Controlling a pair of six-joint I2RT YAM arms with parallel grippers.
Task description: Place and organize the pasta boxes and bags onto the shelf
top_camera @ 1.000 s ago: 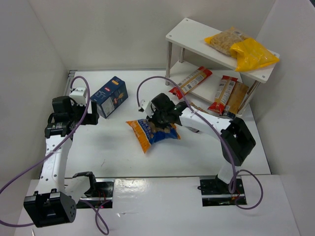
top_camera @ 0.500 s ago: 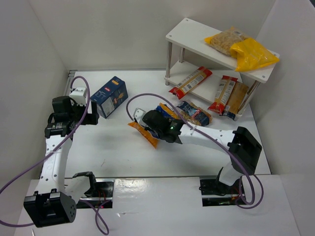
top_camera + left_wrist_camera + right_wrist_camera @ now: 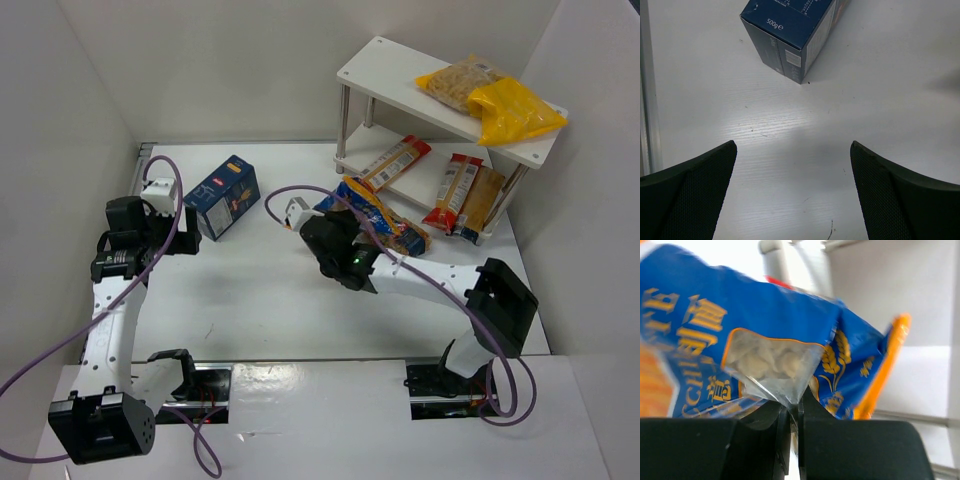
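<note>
I should move my right gripper outward to the open middle of the shelf's lower board, to its right in the top view, and release the orange-and-blue bag where there is room.
My right gripper [image 3: 338, 228] is shut on the orange-and-blue bag [image 3: 358, 203] and holds it in the air by the front left corner of the white shelf [image 3: 395, 72]. In the right wrist view the jaws [image 3: 795, 410] pinch the bag's [image 3: 765, 340] clear window edge. The dark-blue pasta box [image 3: 222, 195] lies on the table at the left and also shows in the left wrist view [image 3: 790, 30]. My left gripper [image 3: 186, 240] is open and empty just in front of the box, its fingers [image 3: 685, 195] wide apart.
Two yellow bags [image 3: 505, 110] lie on the shelf's top board. Long red-orange bags [image 3: 388, 167] [image 3: 452, 190] lie on the lower board. A small clear dark-labelled bag [image 3: 402, 233] lies on the table in front of the shelf. White walls surround the table.
My right gripper lifted the orange-and-blue bag off the table's middle and carried it back and to the right, toward the shelf. The left arm has not moved.
</note>
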